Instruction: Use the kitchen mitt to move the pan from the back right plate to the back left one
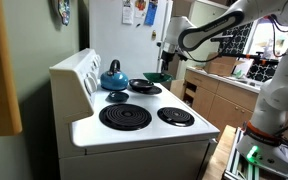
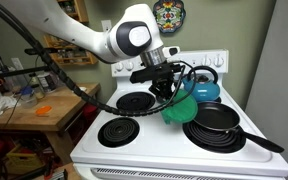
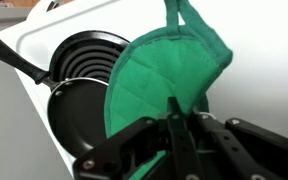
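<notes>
The mitt (image 2: pixel 180 108) goes left in the wrist view and down over the black pan next for my gripper to release it, since the pan lies below on that side.
My gripper (image 2: pixel 166 88) is shut on the teal-green kitchen mitt (image 2: pixel 180 108), which hangs from the jaws just above the left rim of the black pan (image 2: pixel 220 124). The pan sits on a right-hand burner with its handle pointing to the front right. In the wrist view the mitt (image 3: pixel 164 65) fills the middle, pinched between my fingers (image 3: pixel 180 118), with the pan (image 3: pixel 76 90) beside it. In an exterior view the mitt (image 1: pixel 158 76) hangs over the pan (image 1: pixel 144 86). The back left burner (image 2: pixel 136 100) is a bare black coil.
A blue kettle (image 2: pixel 205 90) stands just behind the pan, close to my gripper, and also shows in an exterior view (image 1: pixel 112 75). The front left coil (image 2: pixel 115 131) is bare. A wooden counter (image 2: pixel 34 105) with clutter is beside the white stove (image 2: pixel 84 150).
</notes>
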Tool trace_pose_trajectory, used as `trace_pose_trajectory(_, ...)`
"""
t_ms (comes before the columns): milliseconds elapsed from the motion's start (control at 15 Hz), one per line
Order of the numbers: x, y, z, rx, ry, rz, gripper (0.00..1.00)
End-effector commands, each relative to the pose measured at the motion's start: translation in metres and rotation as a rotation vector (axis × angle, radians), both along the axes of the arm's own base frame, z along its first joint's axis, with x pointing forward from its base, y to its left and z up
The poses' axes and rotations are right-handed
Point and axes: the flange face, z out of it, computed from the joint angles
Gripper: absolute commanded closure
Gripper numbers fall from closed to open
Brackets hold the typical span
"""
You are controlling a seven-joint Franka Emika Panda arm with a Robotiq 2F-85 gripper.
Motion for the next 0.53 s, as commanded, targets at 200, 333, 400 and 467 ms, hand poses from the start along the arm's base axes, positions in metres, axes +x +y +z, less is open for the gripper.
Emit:
trace_pose_trajectory(200,0.019,-0.030,0.003,-0.024,-0.046,-0.026,0.98)
trace_pose_trajectory(333,0.031,-0.049,0.003,-0.028,-0.075,-0.004,0.98)
trace_pose_trajectory(400,0.037,-0.057,0.001,-0.011,-0.082,0.020,0.98)
trace_pose_trajectory(467,0.044,-0.063,-0.004,-0.003,-0.086,0.045,0.98)
